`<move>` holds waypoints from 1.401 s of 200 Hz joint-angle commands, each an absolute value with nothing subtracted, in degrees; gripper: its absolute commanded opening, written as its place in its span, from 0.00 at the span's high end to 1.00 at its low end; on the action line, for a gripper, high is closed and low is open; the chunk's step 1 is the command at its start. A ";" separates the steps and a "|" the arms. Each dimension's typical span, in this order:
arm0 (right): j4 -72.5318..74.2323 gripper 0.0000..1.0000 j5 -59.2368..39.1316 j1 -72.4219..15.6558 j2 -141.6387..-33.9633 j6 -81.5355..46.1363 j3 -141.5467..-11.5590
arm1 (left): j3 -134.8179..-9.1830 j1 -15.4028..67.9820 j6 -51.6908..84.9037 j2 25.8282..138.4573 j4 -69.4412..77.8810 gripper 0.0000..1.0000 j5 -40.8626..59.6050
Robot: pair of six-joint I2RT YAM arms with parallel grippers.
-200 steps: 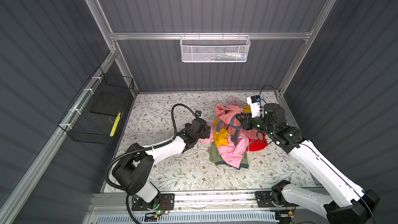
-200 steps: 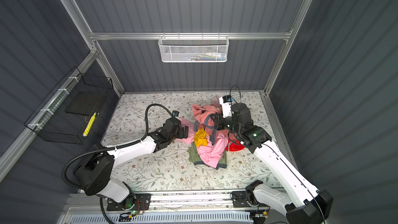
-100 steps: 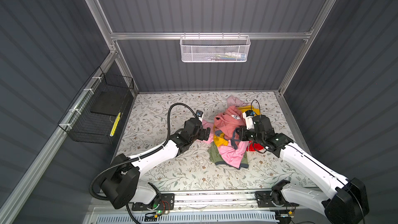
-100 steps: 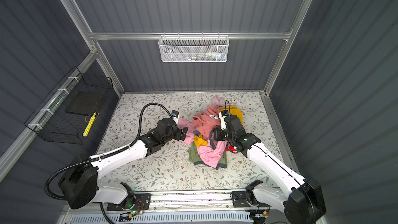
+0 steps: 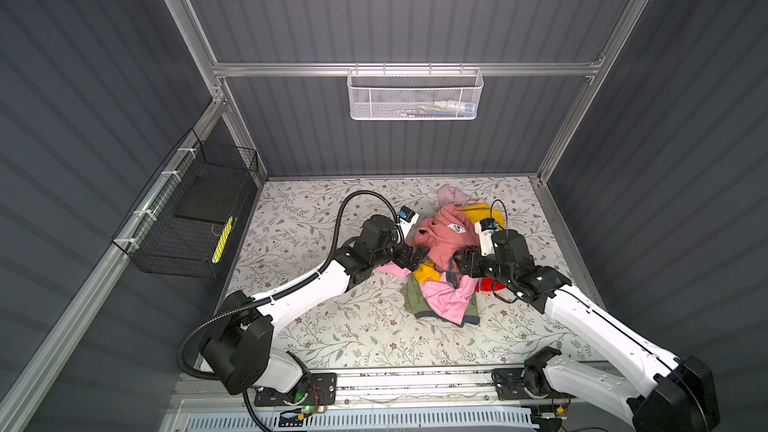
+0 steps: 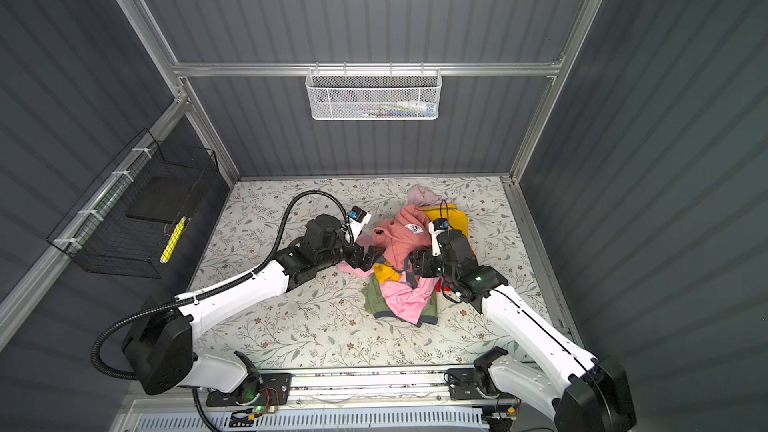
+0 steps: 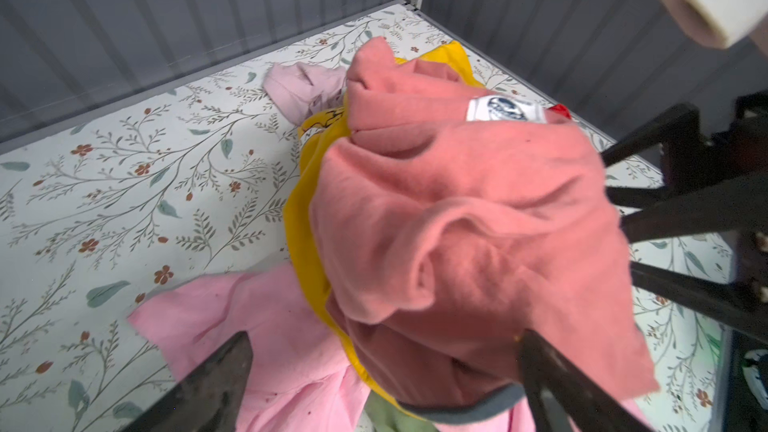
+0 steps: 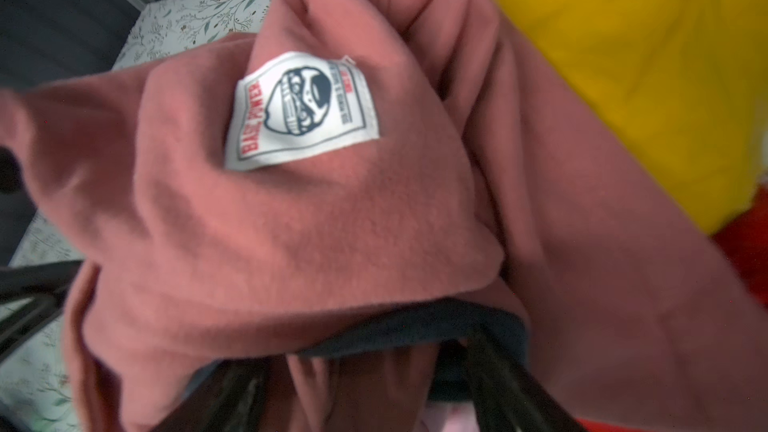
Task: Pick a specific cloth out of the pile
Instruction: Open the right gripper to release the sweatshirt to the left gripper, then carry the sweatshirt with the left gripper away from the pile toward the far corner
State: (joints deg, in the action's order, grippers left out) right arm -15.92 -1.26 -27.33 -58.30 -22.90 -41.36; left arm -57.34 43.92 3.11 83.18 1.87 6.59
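Note:
Next, the left gripper moves across the salmon-rose cloth onto the folds (image 5: 447,240) (image 7: 512,168) beside the white logo patch and closes, because the cloth lies bunched atop the pile.
The cloth (image 5: 444,238) (image 6: 399,238), salmon-rose with a white logo patch (image 8: 301,110) and dark grey-blue trim (image 8: 415,328), lies bunched on top of the pile (image 5: 446,299) (image 6: 401,297) of yellow, bright pink, olive, red and pale pink garments. My left gripper (image 5: 417,260) (image 6: 369,257) stands open at the pile's left side. In the left wrist view the cloth (image 7: 457,222) hangs between its spread fingers (image 7: 220,380). My right gripper (image 5: 462,263) (image 8: 365,384) is at the pile's right side, jaws apart, with the trimmed cloth edge lying just beyond its bare fingers (image 8: 498,371).
A white mesh basket (image 5: 415,95) hangs on the back wall. A black wire basket (image 5: 187,218) holding a yellow item is fixed to the left wall. The floral table surface (image 5: 316,326) spreads left of and in front of the pile; the back wall stands close behind it.
My right gripper came down with the raised cloth and its jaws spread apart; the cloth now rests on the pile. My left gripper moved right, up against the pile, staying open.

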 commanded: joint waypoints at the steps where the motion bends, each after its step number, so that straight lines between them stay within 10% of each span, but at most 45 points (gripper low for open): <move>1: -15.10 0.18 0.58 -26.81 -56.07 -21.81 -40.52 | -60.27 44.71 0.02 82.41 -1.34 0.00 10.14; 42: -14.22 0.01 3.02 -26.46 -52.00 -21.14 -39.10 | -67.88 46.98 -2.71 88.05 -7.25 0.00 10.00; 174: -18.28 0.01 3.79 -15.65 -36.84 -21.28 -32.00 | -90.61 52.47 2.94 112.39 -19.99 0.01 -9.09; 247: -18.06 0.01 3.36 -15.29 -35.59 -22.96 -29.89 | -84.52 52.38 3.29 104.26 -10.88 1.00 -9.80; 280: -16.79 0.01 1.17 -15.28 -37.16 -23.68 -29.54 | -81.90 52.37 4.38 99.09 -7.53 1.00 -10.54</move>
State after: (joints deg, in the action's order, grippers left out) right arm -18.31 3.29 -15.51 -36.45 -22.55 -30.20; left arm -83.42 52.47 3.38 104.49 -12.12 -9.02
